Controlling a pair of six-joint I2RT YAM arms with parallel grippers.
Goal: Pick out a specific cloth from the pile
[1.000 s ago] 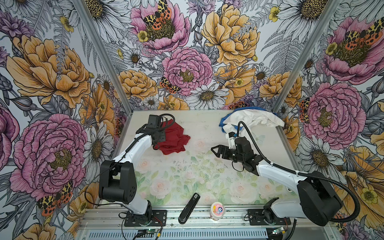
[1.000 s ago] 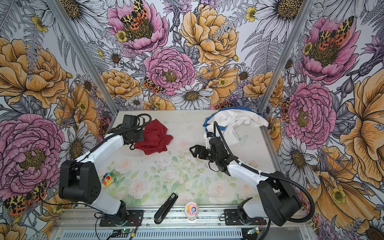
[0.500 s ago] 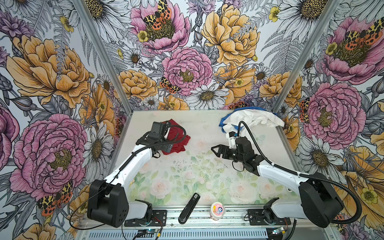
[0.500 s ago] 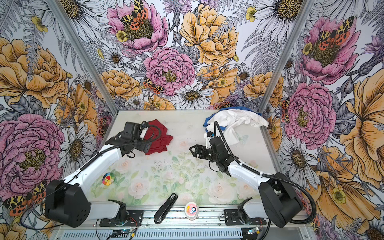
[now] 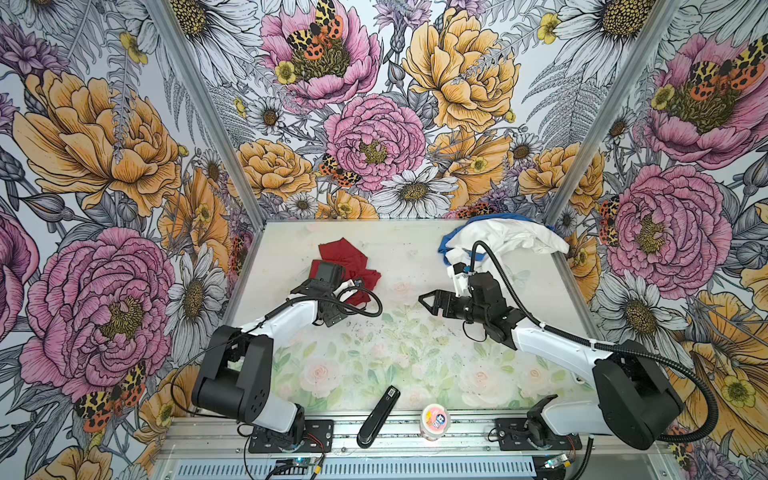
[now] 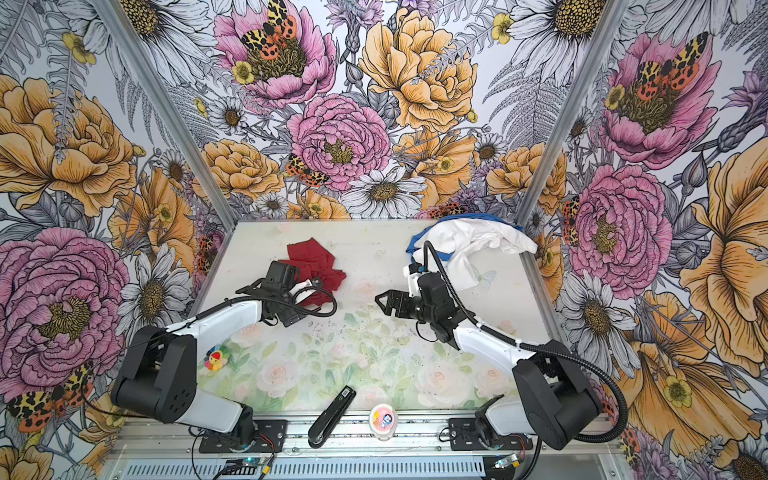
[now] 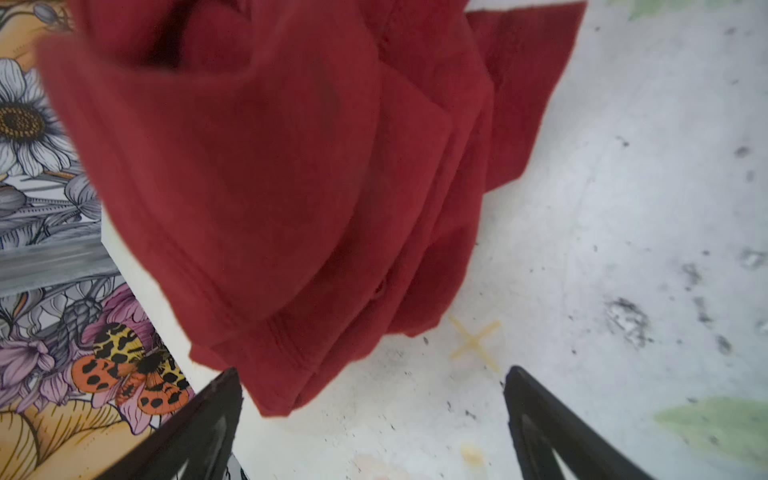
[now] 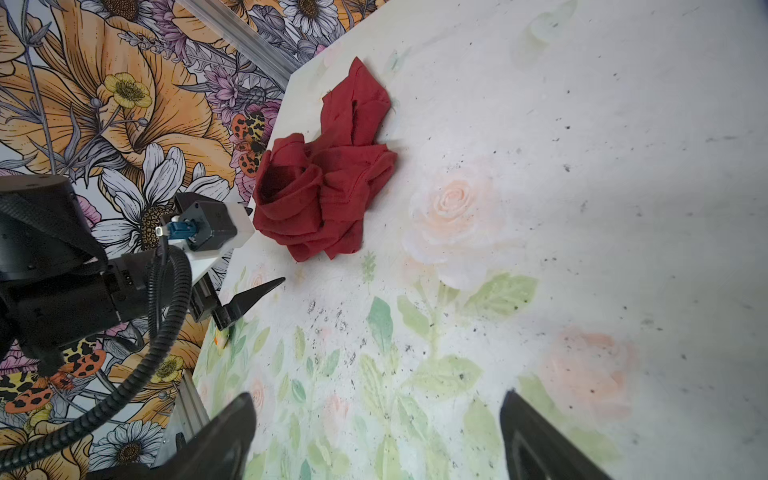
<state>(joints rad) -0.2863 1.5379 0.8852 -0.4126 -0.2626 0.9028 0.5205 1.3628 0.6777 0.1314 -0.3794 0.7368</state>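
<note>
The near edge of the dark red cloth lies just outward of the left gripper's open fingers, so the left gripper will next move outward onto that edge and close.
The dark red cloth (image 5: pixel 351 259) (image 6: pixel 316 259) lies crumpled on the table at the back left, apart from the pile. The pile (image 5: pixel 513 241) (image 6: pixel 478 239), white fabric over royal blue, sits at the back right corner. My left gripper (image 7: pixel 372 374) (image 8: pixel 257 253) stands open just in front of the cloth (image 7: pixel 291 166) (image 8: pixel 328 187), whose nearest fold lies by one fingertip and is not gripped. My right gripper (image 5: pixel 430 303) (image 6: pixel 386 304) (image 8: pixel 379 397) hovers open and empty over mid-table, pointing left toward the cloth, with the pile behind it.
A black stapler-like tool (image 5: pixel 378 415) (image 6: pixel 331 415) and a small pink-lidded tub (image 5: pixel 435 419) (image 6: pixel 383 422) lie at the front edge. A small colourful toy (image 6: pixel 215 359) sits by the left arm's elbow. Flowered walls close in the table on three sides.
My left gripper has opened and let go of the red cloth, then drawn back a little toward the front. The cloth now rests on the table. The right arm has hardly moved.
</note>
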